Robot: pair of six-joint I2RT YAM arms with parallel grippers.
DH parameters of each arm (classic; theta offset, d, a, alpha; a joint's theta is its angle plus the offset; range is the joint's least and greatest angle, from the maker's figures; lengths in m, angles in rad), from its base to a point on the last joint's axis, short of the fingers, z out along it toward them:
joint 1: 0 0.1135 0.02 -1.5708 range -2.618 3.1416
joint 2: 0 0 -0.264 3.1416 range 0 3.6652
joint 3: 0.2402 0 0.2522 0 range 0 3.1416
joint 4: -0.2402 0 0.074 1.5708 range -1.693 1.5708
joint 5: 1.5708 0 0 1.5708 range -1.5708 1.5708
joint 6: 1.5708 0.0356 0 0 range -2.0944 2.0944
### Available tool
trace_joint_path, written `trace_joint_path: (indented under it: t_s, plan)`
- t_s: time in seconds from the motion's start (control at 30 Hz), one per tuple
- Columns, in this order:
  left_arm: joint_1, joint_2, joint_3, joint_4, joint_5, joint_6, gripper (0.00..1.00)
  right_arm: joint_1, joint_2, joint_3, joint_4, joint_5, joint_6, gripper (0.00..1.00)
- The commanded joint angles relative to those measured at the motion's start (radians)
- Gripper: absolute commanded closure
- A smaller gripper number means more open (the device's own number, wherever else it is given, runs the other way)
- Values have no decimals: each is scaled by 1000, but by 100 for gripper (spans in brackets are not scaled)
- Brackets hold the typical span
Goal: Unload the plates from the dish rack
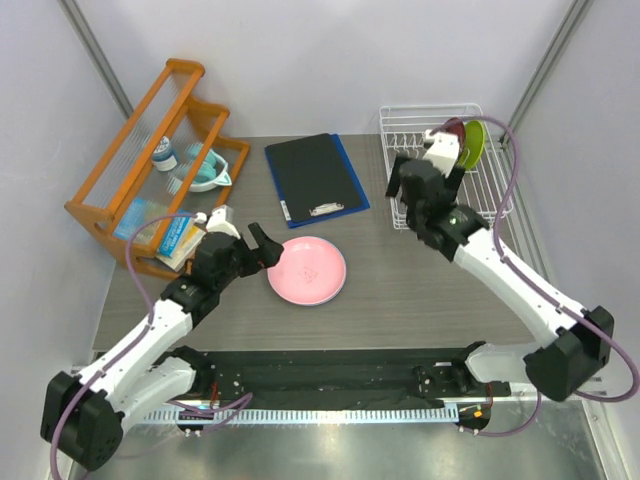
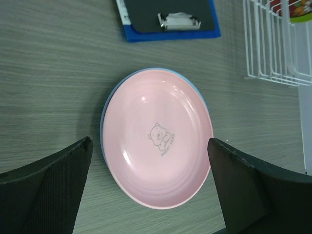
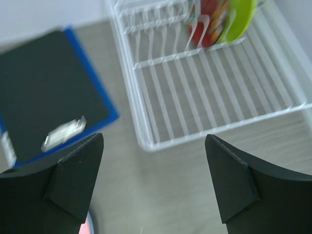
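Note:
I should next move my right gripper outward over the rack and down onto the near rim of the dark red plate (image 1: 460,146) (image 3: 206,32), because the rack's wires before that rim are empty.
The pink plate (image 1: 307,270) lies flat on the table, stacked on the light blue plate, whose rim (image 2: 103,122) shows under the pink plate (image 2: 158,139) in the left wrist view. My left gripper (image 1: 268,247) is open and empty just left of this stack (image 2: 149,140). The white wire dish rack (image 1: 490,200) stands at the back right and holds the dark red plate (image 1: 452,130) and the lime green plate (image 1: 474,145) upright at its far end. My right gripper (image 1: 408,195) is open and empty at the rack's left near edge (image 3: 153,138). The right wrist view shows the rack (image 3: 209,97), red plate (image 3: 207,24) and green plate (image 3: 239,19).
A black clipboard with a blue edge (image 1: 315,178) lies at the back centre, behind the stacked plates, between the shelf and the rack. An orange wooden shelf (image 1: 150,130) stands at the back left with a teal bowl (image 1: 207,172) and a few small items on it.

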Motion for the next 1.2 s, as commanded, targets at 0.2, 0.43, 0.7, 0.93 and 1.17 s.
trace_joint_path:
  t_s: [0.2,0.43,0.7,0.93,1.17]
  plan:
    - [3,-126,61,-62,3,139,1,-367,446,420,187,107,-263,13]
    - [3,-87,64,-36,9,159,1,-486,794,704,173,39,-375,18]
    - [3,-5,58,19,-12,182,1,-546,953,846,150,-37,-376,21]
    - [3,94,68,74,-4,191,0,-550,1042,923,130,-85,-398,23]
    - [3,139,61,93,-7,208,0,-576,1120,1003,116,-117,-383,27]
